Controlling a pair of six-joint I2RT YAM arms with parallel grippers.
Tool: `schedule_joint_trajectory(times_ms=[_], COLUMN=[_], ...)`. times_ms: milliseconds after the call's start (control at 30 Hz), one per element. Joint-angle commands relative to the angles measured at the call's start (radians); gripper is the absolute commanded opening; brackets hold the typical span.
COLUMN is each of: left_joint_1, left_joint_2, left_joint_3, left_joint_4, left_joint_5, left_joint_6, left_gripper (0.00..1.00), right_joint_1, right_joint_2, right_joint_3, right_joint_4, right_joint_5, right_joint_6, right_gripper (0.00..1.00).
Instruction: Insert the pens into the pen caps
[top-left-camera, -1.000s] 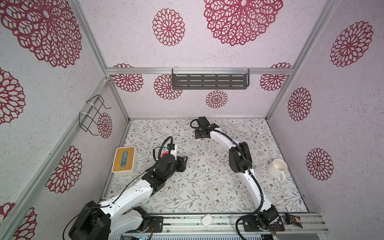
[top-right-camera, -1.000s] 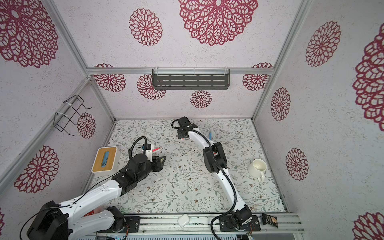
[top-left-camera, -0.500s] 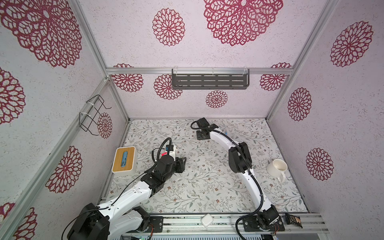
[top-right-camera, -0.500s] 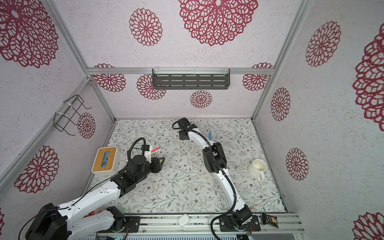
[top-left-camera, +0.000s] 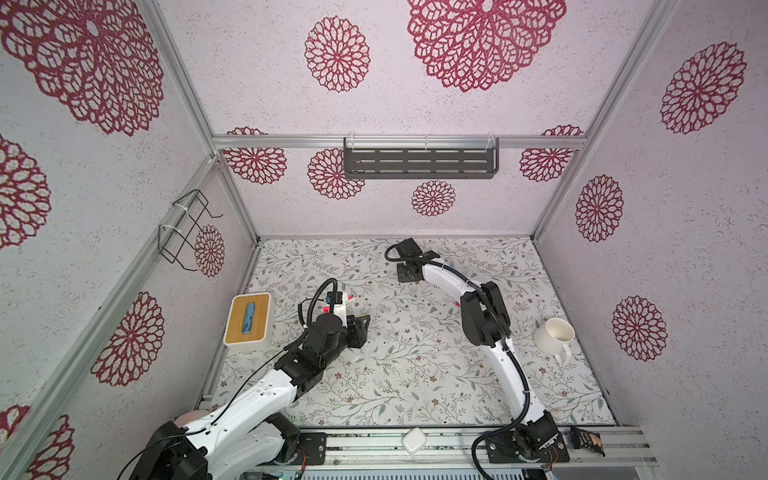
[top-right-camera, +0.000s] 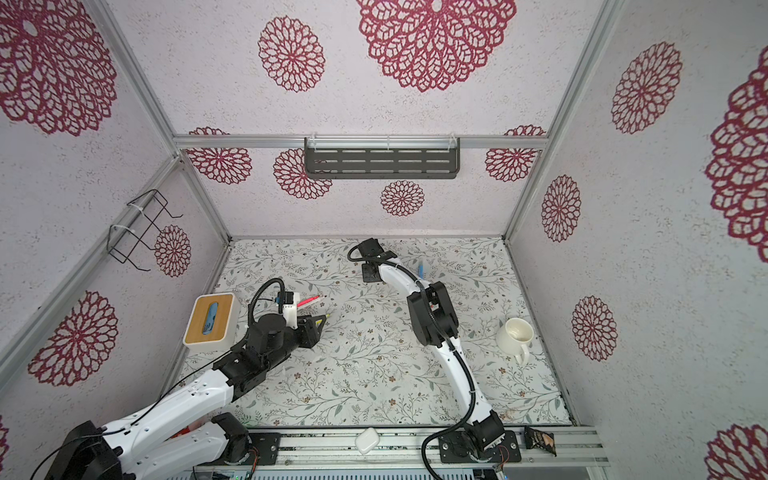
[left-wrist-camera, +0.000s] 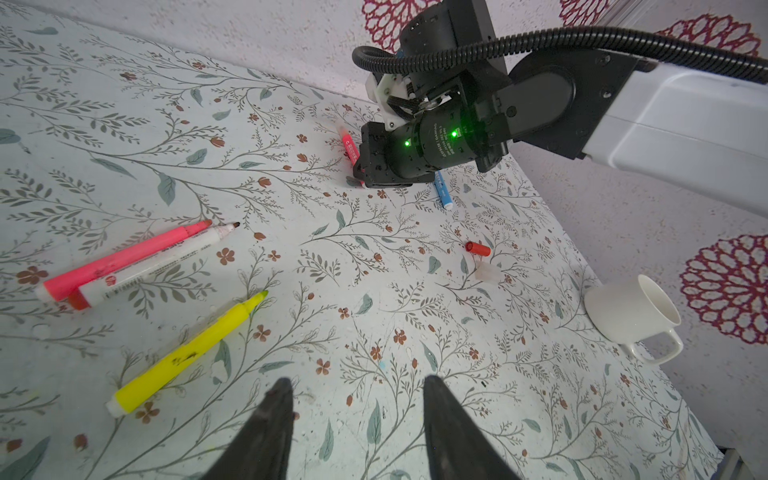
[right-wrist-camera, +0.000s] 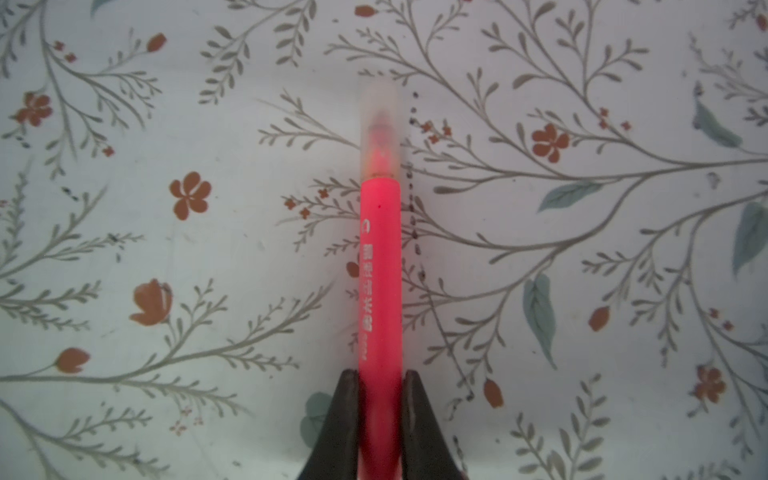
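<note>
The red-pink pen is capped, so the robot's right gripper will next bring it low across the table toward the blue pen and release it at the bare spot alongside.
My right gripper is shut on a red-pink pen that wears a translucent cap; it is low over the table at the back. A blue pen lies a little way off to its right. My left gripper stands open over bare table with nothing between its fingers. Near it lie a pink pen, a white pen with a dark tip and a yellow pen, all uncapped. A red pen cap and a pale cap lie mid-table.
A white mug stands upright at the right. A white box with a wooden lid stands at the left wall. A small white case sits on the front rail. A dark shelf hangs on the back wall.
My right gripper's jaws have come together on the red-pink pen at the back of the table. The left arm has hardly moved.
</note>
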Motion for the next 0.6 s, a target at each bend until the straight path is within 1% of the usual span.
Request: schedule_joint_trajectory(times_ms=[0,267,567], left_joint_1=[0.008,0.008,0.008], left_joint_2=[-0.016,-0.007,0.001], left_joint_3=[-0.011,-0.011,-0.003], left_joint_4=[-0.003,0.009,0.016], left_joint_5=[-0.010,-0.001,0.009], left_joint_6=[-0.008,-0.012,-0.010], left_gripper=[0.53,0.53,0.53], right_joint_1=[-0.045,-0.112,-0.141], right_joint_2=[-0.056,-0.160,-0.189], right_joint_3=[-0.094,-0.282,-0.336], right_joint_4=[-0.064,-0.014,-0.027], right_joint_5=[0.044,0.056,0.072], right_joint_6=[0.022,0.038,0.063], right_gripper=[0.04,0.02,0.02])
